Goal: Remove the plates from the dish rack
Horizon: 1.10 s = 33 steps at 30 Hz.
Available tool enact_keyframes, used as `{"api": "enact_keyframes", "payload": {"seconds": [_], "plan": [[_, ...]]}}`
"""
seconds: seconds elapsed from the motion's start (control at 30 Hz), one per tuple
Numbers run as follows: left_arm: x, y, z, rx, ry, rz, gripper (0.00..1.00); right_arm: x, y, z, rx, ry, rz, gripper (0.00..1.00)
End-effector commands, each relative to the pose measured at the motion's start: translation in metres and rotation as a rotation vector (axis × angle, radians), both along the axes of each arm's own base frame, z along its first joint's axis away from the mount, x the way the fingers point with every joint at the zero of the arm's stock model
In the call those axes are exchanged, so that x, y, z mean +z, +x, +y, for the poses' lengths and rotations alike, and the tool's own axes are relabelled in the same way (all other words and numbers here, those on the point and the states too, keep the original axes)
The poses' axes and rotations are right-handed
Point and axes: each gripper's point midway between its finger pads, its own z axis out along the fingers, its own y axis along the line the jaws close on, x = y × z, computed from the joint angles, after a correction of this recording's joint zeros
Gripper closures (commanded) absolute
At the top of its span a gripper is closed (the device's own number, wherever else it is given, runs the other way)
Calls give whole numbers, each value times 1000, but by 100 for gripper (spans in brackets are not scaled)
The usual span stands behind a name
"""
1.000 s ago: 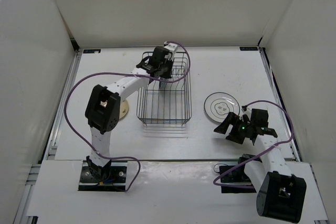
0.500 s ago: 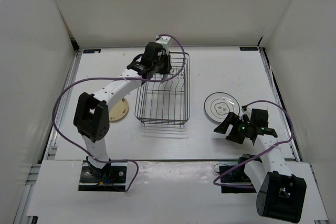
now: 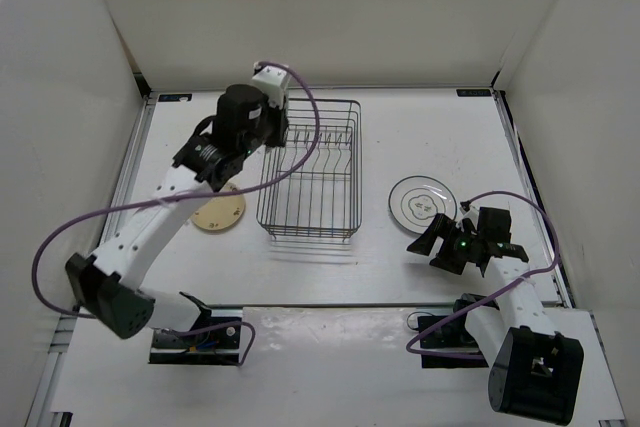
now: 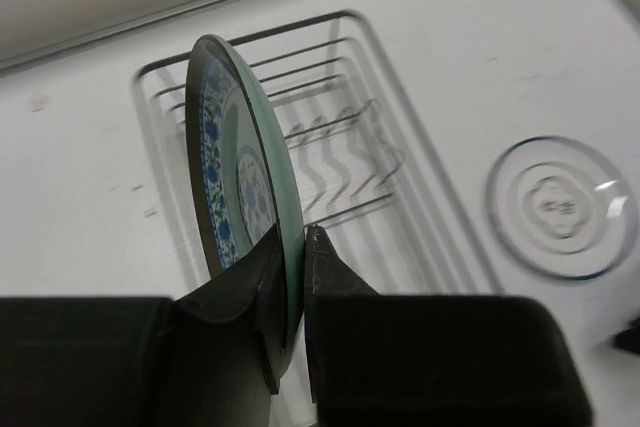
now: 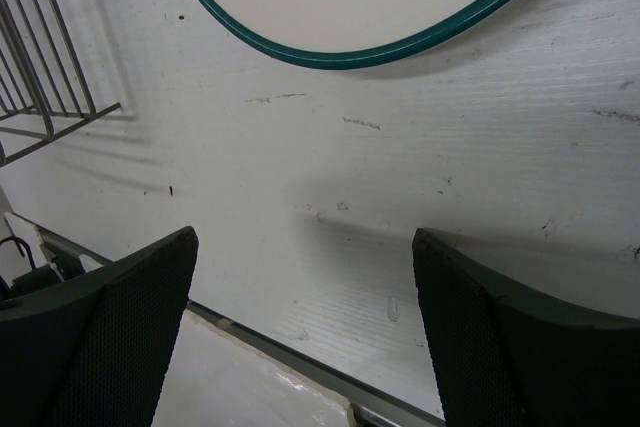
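Observation:
Next, my left gripper draws back and down onto the tan plate, lying flat outside, to the left of the rack, and releases the teal plate.
My left gripper is shut on the edge of the teal plate, which it holds upright in the air above the dish rack. From above, the left gripper hangs over the rack's far left side and hides that plate. No plates show in the rack. The tan plate lies flat on the table left of the rack. The white ringed plate lies flat to the rack's right. My right gripper stands open just in front of it, nothing between its fingers.
White walls close off the table on three sides. A purple cable loops from the left arm over the rack's far edge. In the right wrist view the rack's corner shows at the left and the table's front rail lies below.
The left arm has lifted the teal plate out of the rack and swung up and to the left. The rack shifted slightly left. The right arm has not moved.

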Motion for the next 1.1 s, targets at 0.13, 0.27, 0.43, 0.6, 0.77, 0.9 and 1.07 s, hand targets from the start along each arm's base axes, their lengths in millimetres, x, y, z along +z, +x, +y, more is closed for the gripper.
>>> {"api": "enact_keyframes", "payload": {"seconds": [0.13, 0.27, 0.43, 0.6, 0.77, 0.9, 1.07], "plan": [[-74, -56, 123, 250, 480, 69, 79, 1, 2, 4, 27, 19, -26, 10], [-126, -69, 142, 281, 494, 122, 77, 0, 1, 4, 28, 23, -18, 10], [-171, -72, 161, 321, 605, 144, 73, 0, 0, 5, 30, 24, -21, 10], [-192, -68, 171, 333, 691, 179, 71, 1, 1, 5, 35, 25, -25, 10], [-211, -62, 171, 331, 737, 210, 66, 2, 1, 6, 35, 30, -27, 10], [-220, -57, 171, 337, 763, 229, 62, 1, 0, 7, 36, 36, -21, 10], [-228, -55, 177, 348, 810, 254, 46, 1, 1, 6, 35, 32, -25, 10]]}}
